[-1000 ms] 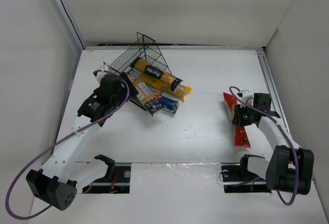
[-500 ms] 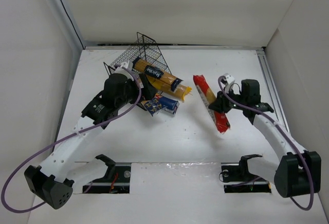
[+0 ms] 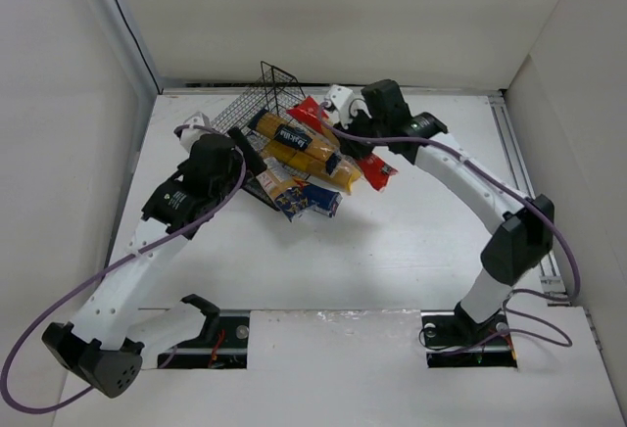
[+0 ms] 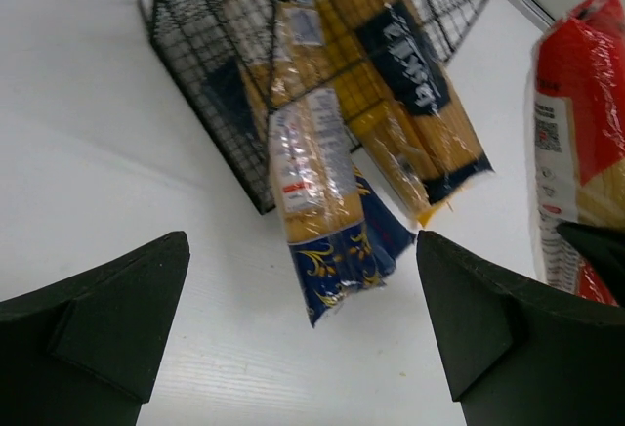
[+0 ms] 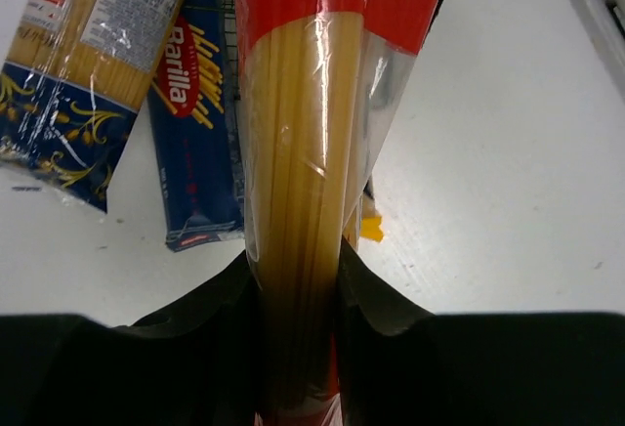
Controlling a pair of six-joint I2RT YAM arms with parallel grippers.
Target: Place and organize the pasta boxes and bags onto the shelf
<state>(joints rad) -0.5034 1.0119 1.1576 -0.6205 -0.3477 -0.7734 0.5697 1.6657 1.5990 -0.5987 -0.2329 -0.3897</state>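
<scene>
I should swing my right gripper to the left in the top view and turn the spaghetti bag over the rack's far side (image 3: 245, 101). Then I should release the bag, because packs crowd the front of the rack.
The shelf (image 3: 263, 104), a black wire-mesh rack, lies tilted at the back left; it also shows in the left wrist view (image 4: 195, 64). Sticking out of it are an orange-brown pack with a dark label (image 3: 292, 139), a yellow bag (image 3: 338, 174), a clear bag with a blue end (image 4: 327, 211) and a dark-blue Barilla box (image 5: 195, 123). My right gripper (image 3: 355, 125) is shut on the red-and-yellow spaghetti bag (image 5: 298, 133) and holds it over these packs. My left gripper (image 4: 303, 348) is open and empty, just in front of the rack's left side.
White walls close the table on the left, back and right. A metal rail (image 3: 519, 182) runs along the right edge. The right arm (image 3: 460, 177) stretches diagonally across the table's right half.
My right arm swung from the right side to the back centre, carrying the red-and-yellow bag up to the packs by the rack. My left arm shifted towards the rack, then drew back slightly.
</scene>
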